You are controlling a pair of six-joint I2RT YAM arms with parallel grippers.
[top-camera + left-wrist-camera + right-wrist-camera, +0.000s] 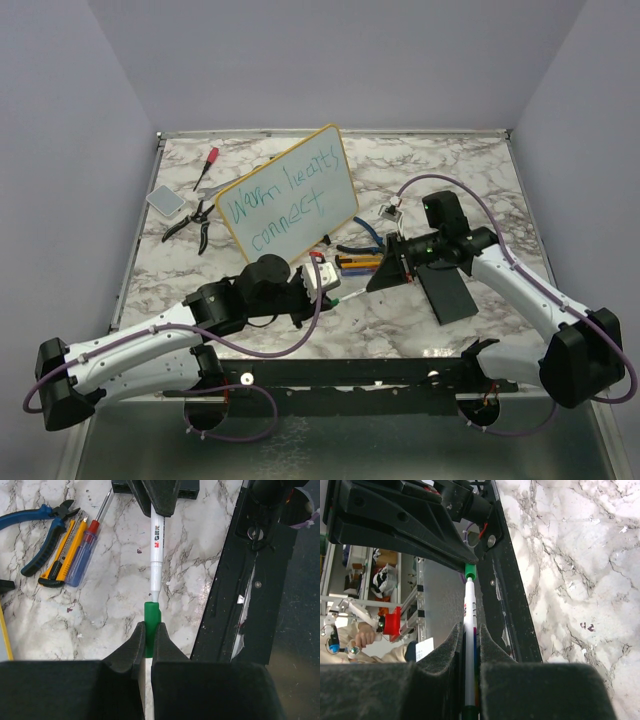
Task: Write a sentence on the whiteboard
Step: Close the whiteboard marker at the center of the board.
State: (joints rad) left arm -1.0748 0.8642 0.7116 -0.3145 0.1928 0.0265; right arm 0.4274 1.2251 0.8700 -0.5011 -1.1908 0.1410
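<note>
My right gripper will next push toward the green cap, then go down to release the marker on the bare marble, since that lies open below it.
The whiteboard, yellow-framed, stands tilted at the back of the marble table. On it is the sentence, "Warm hearts connect", in teal on two lines. My left gripper is shut on a green marker cap. My right gripper is shut on the white marker. The marker's tip sits at the cap's mouth. In the top view the two grippers face each other in front of the board, the left gripper and the right gripper a marker's length apart.
Blue pliers, a yellow utility knife and a screwdriver lie just behind the marker. Black pliers, a red screwdriver and a grey pad are at the left. A black pad lies under the right arm.
</note>
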